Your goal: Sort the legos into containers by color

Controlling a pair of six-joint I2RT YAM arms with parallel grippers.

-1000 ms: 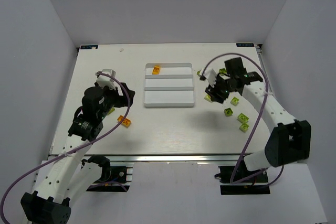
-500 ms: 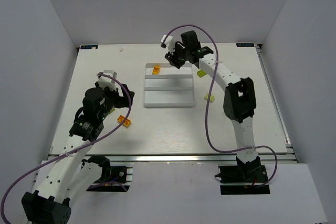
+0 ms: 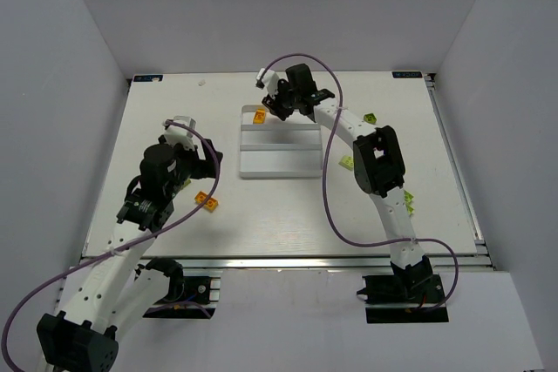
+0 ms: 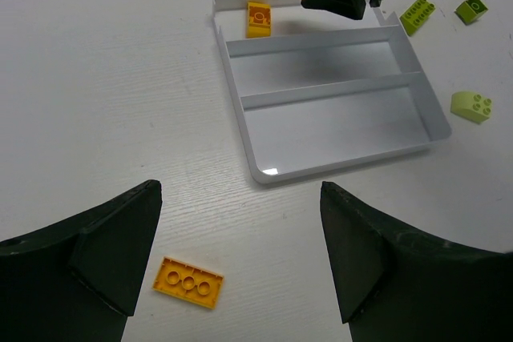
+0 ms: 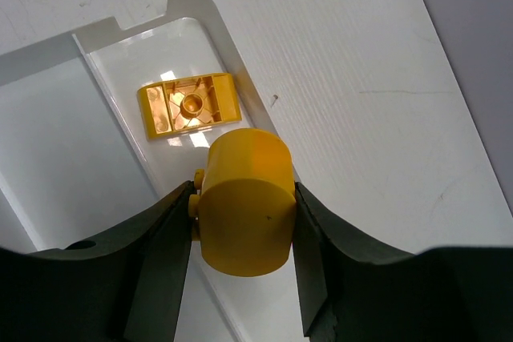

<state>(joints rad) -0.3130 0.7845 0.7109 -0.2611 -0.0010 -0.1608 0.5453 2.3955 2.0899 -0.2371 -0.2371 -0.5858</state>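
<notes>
I should move my left gripper back, turn it to the long sides of the orange brick and lower it around them, as the brick lies crosswise below it and nearer the base.
The white tray lies mid-table with three long compartments. An orange brick lies in the far compartment's left end and shows in the right wrist view and the left wrist view. My right gripper hovers over that corner, shut on a yellow rounded brick. My left gripper is open and empty, above the table left of the tray. An upside-down orange brick lies just below it. Lime green bricks lie right of the tray.
More green bricks lie at the far right of the tray and one beside its near right corner. A few green bricks show partly behind the right arm. Grey walls enclose the table.
My right arm swung from the green bricks on the right over to the tray's far left corner, carrying the yellow brick. The left arm has barely moved.
</notes>
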